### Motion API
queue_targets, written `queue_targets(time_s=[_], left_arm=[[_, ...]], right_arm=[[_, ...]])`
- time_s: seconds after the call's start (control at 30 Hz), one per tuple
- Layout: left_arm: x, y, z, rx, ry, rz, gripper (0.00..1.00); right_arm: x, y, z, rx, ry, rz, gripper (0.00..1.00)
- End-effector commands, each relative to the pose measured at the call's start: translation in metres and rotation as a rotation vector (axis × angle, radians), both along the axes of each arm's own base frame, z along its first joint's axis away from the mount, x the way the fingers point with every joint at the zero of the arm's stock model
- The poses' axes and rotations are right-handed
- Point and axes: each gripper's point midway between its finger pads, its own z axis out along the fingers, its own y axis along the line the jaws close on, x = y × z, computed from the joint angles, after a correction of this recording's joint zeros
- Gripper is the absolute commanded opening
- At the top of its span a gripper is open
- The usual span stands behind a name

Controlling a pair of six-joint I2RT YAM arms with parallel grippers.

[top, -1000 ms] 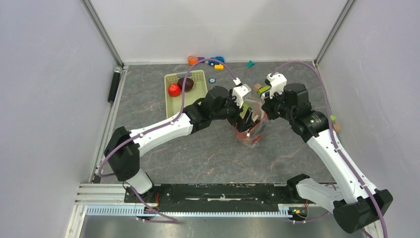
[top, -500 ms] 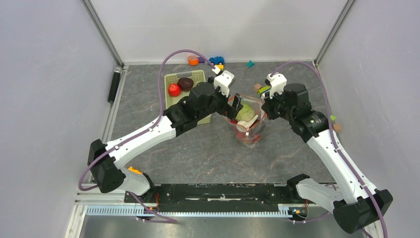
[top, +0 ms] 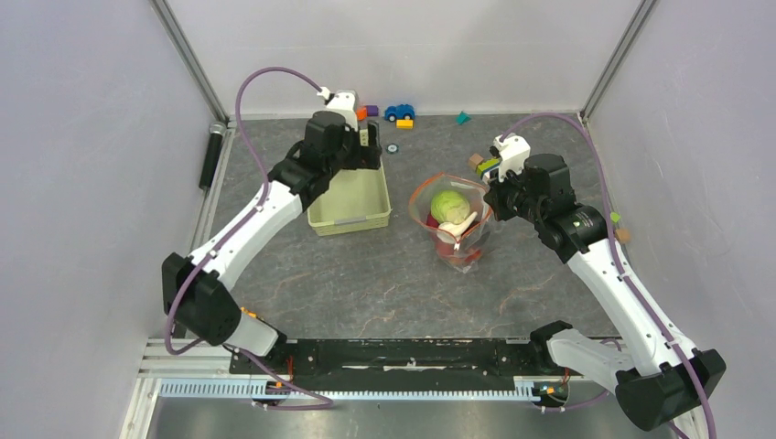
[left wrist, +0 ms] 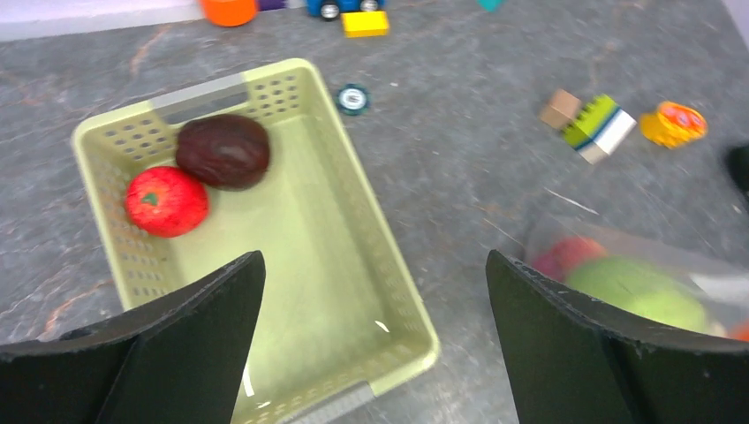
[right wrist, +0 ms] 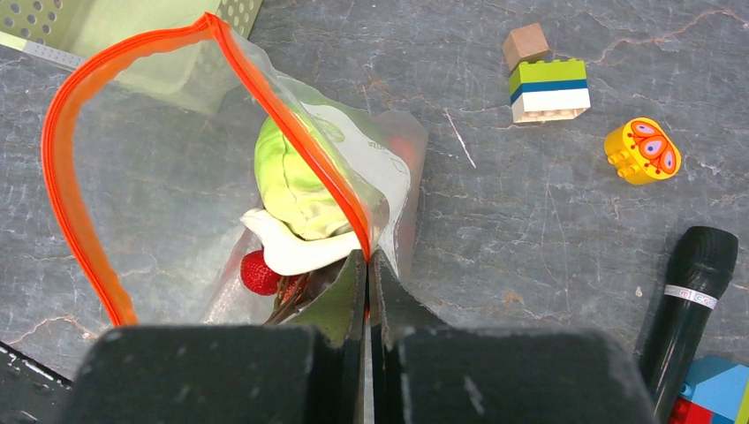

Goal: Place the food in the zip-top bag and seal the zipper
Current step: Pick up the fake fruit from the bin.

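I need to move my left gripper to the left in the wrist view and down over the red fruit (left wrist: pixel 166 200) next, because that fruit is still outside the open bag.
The clear zip-top bag (top: pixel 455 240) stands open mid-table with its orange-red zipper (right wrist: pixel 64 181) held in a loop. Inside are the green cabbage (right wrist: pixel 296 172) and red strawberries (right wrist: pixel 257 272). My right gripper (right wrist: pixel 366 258) is shut on the bag's rim at the zipper and holds the mouth up; it also shows in the top view (top: pixel 491 196). My left gripper (left wrist: pixel 375 296) is open and empty above the pale green basket (left wrist: pixel 389 265). The basket holds a dark purple piece (left wrist: pixel 223 150) and a red fruit (left wrist: pixel 166 200). In the top view the left gripper (top: pixel 370 146) hides both.
Toy blocks and a blue car (top: pixel 399 112) lie along the back wall. A green-white block (right wrist: pixel 548 88), a brown cube (right wrist: pixel 526 44) and a yellow block (right wrist: pixel 642 150) lie right of the bag. A black cylinder (right wrist: pixel 698 291) lies near my right gripper, another (top: pixel 212 155) by the left wall.
My left gripper has come out of the bag's mouth and swung back left over the basket, leaving the cabbage in the bag. The right gripper has kept its hold on the rim.
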Motion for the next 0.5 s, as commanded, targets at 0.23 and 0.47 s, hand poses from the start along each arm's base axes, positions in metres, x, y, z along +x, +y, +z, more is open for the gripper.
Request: queue_targets(time_s=[0.23, 0.47], left_arm=[[0.078, 0.075, -0.061, 0.041, 0.160, 0.299, 1.00], [0.106, 0.107, -0.102, 0.099, 0.219, 0.394, 1.00]], right_arm=[[0.004, -0.010, 0.017, -0.004, -0.065, -0.051, 0.00], [0.006, -0.011, 0.012, -0.015, -0.053, -0.058, 0.00]])
